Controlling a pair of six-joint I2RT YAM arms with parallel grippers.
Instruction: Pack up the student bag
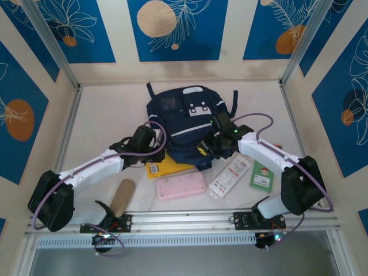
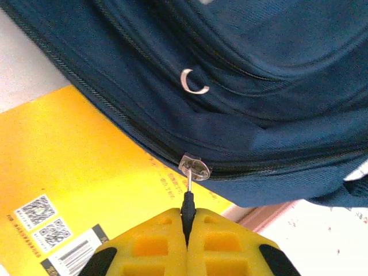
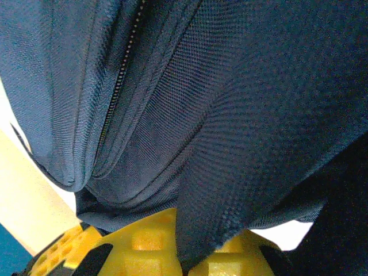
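Note:
My left gripper is going to slide the pull (image 2: pixel 188 206) away from my base along the zipper at the bag's side edge (image 2: pixel 87 87), and then it will open.
The navy student bag (image 1: pixel 187 118) lies in the middle of the table, its near edge towards the arms. My left gripper (image 1: pixel 154 150) is at the bag's near left corner, shut on the black zipper pull (image 2: pixel 188 206) that hangs from a metal slider (image 2: pixel 195 167) on the bag's zipper. My right gripper (image 1: pixel 214 145) is at the near right corner, shut on a fold of the bag's navy fabric (image 3: pixel 230 190), which runs down between its yellow fingers (image 3: pixel 144 241). A yellow book (image 1: pixel 167 168) lies partly under the bag's near edge.
A pink case (image 1: pixel 181 186), a white packaged item (image 1: pixel 230 177) and a green card (image 1: pixel 262 175) lie in a row near the front. A tan roll (image 1: pixel 122 197) sits front left. Cream walls with blue patterned panels border the table on three sides.

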